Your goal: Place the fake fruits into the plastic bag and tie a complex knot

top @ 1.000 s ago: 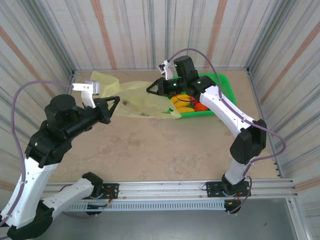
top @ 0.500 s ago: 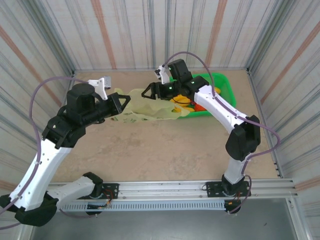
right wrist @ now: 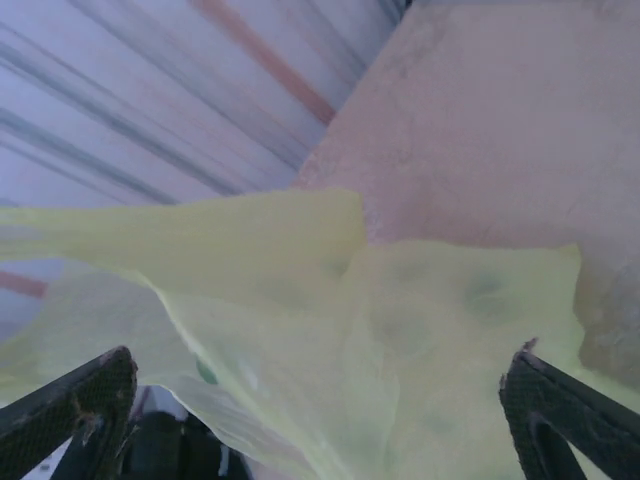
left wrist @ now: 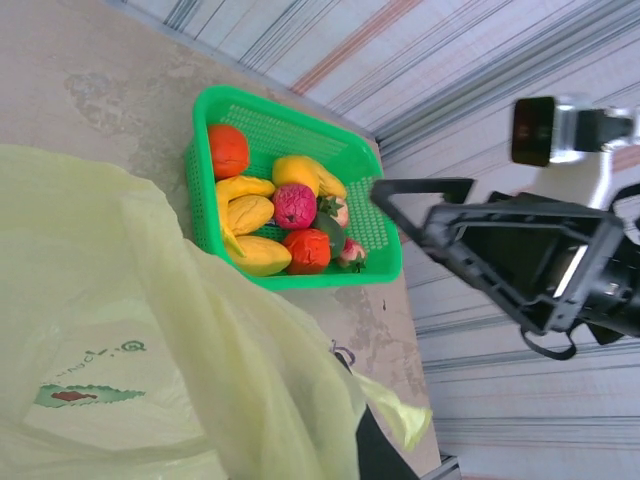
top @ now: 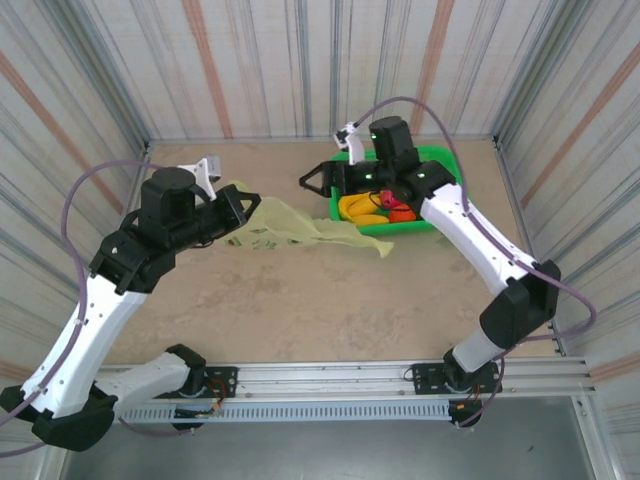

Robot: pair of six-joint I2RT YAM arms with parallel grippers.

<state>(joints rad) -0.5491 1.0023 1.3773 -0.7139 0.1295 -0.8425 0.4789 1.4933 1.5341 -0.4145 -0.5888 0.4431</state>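
Note:
My right gripper's open fingers are facing the bag now, so next I need to swing the gripper over the green basket, tilt its fingers downward and lower them around the pink-red fruit point(top: 388, 199).
The plastic bag point(top: 300, 228) hangs limp in the air from my left gripper, yellow-green and translucent. Its left end rises to my left gripper point(top: 252, 207), which is shut on it. In the left wrist view the plastic bag point(left wrist: 150, 350) drapes over my dark finger point(left wrist: 378, 452). My right gripper point(top: 308, 182) hovers open above the bag's far edge with nothing between its fingers. In the right wrist view its jaws point(right wrist: 322, 352) stand wide apart over the plastic bag point(right wrist: 400, 330). The fake fruits point(left wrist: 270, 215) lie in a green basket point(left wrist: 300, 125): yellow bananas point(top: 360, 207), an orange, red pieces. No knot shows.
The green mesh basket point(top: 448, 165) stands at the back right, under my right arm. Corrugated walls close the table on three sides. Bare tabletop point(top: 300, 310) stretches in front of the bag toward the arm bases.
My right gripper has opened, let go of the bag and drawn back to the right toward the basket. The bag's freed right end is falling. My left gripper keeps its hold.

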